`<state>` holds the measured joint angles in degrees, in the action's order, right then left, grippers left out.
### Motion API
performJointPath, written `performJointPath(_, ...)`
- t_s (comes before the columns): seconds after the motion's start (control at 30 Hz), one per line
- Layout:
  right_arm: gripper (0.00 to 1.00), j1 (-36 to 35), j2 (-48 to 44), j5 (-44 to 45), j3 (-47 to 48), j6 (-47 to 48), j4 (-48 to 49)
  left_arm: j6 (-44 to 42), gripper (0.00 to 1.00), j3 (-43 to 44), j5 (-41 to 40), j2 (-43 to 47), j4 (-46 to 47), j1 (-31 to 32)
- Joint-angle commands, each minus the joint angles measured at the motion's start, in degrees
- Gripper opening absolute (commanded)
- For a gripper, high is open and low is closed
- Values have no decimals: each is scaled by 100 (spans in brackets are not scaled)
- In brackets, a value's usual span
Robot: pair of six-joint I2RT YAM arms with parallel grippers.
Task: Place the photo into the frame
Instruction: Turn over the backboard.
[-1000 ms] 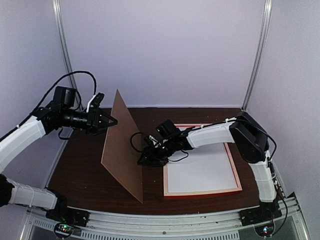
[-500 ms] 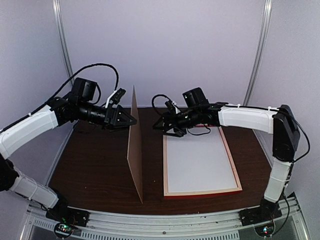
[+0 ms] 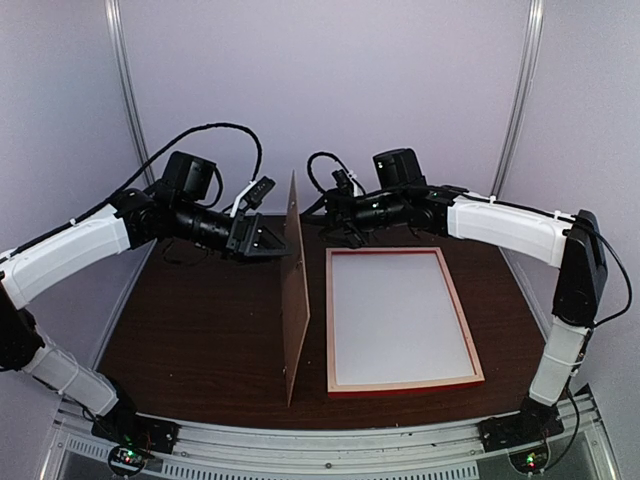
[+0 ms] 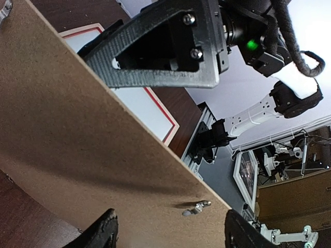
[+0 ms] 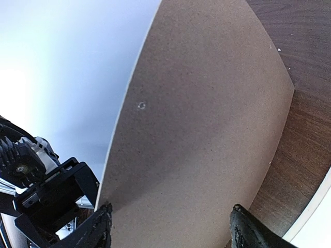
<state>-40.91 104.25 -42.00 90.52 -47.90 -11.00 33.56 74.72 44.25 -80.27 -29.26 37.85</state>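
Observation:
The robot's right gripper will next move toward the frame (image 3: 463, 318) and bring its open fingers around the backing board's upper edge (image 3: 299, 226), because the fingers are still at the backing board's flat side.
The red frame (image 3: 463, 318) lies flat right of centre, back up, a white sheet (image 3: 398, 315) filling it. The photo is hidden or out of view. A plain brown backing board (image 3: 295, 300) stands on its long edge, almost upright, just left of the frame. My left gripper (image 3: 272, 244) is open against the board's left face near its top, which fills the left wrist view (image 4: 77, 144). My right gripper (image 3: 330, 222) is open at the board's right face (image 5: 207, 129). Neither gripper is closed on anything.
The dark brown table (image 3: 190, 330) spreads to the left of the board. A small metal tab (image 4: 196, 207) sticks out of the board's left face near its edge. Metal posts (image 3: 122, 90) and pale walls close in the back and sides.
The board has swung from leaning left to almost upright. The left arm moved to the right, the right one rose and moved toward the back, lifting off the table, and both jaws widened.

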Motion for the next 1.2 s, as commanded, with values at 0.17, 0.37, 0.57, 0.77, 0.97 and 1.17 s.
performJointPath(0.17,76,-16,-289,-35,-108,-165,183,-159,71,-51,-142,-8,206,21)
performJointPath(0.37,75,-23,-481,12,-164,-222,226,-267,71,-98,-379,44,37,21)
performJointPath(0.57,74,-30,-600,68,-179,-220,160,-324,71,-161,-570,105,-67,21)
performJointPath(0.77,69,-58,-521,171,-170,-66,-137,-324,71,-192,-674,208,-115,19)
performJointPath(0.97,62,-59,-466,831,141,758,-1475,-365,71,-223,-813,288,-217,21)
performJointPath(1.17,42,-58,-310,1182,439,1357,-2374,-426,71,-249,-898,276,-296,21)
